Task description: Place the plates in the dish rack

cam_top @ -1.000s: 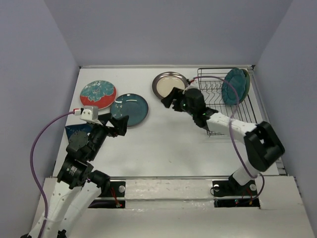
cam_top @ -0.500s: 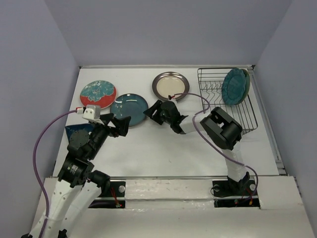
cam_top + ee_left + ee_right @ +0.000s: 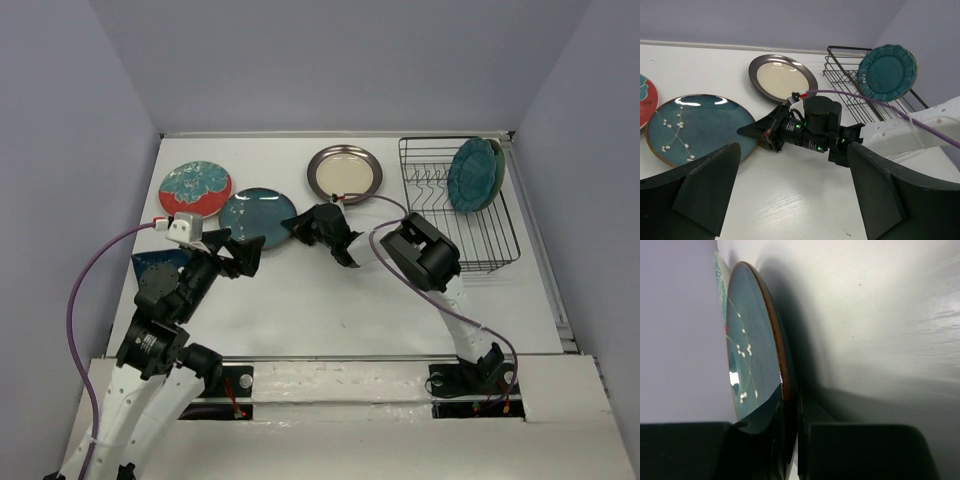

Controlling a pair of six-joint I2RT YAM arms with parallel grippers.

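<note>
Empty wires of the dish rack beside the scalloped teal plate [image 3: 475,173] lie to my right gripper's right in the top view, so I will raise it, swing over them, lower and release.
The dark teal plate [image 3: 255,210] with white blossoms lies flat on the table, and my right gripper [image 3: 291,226] is shut on its right rim. In the right wrist view the brown edge of this plate [image 3: 747,355] runs between the two dark fingers of the right gripper [image 3: 792,440]. The red-rimmed plate [image 3: 196,188] lies just left of it. Further back is the brown-rimmed cream plate [image 3: 344,173]. The scalloped teal plate [image 3: 475,173] stands upright in the black wire dish rack [image 3: 490,240]. My left gripper [image 3: 240,255] hangs open and holds nothing, just in front of the dark teal plate [image 3: 695,125].
A dark blue shape [image 3: 155,265] shows partly under the left arm near the table's left edge. The right arm's forearm [image 3: 910,135] and purple cable [image 3: 865,97] stretch across the table in front of the rack [image 3: 850,95] and the cream plate [image 3: 782,77].
My right arm swung left from beside the rack to the dark teal plate and shut on its rim. The plate shifted slightly left. The left arm barely moved.
</note>
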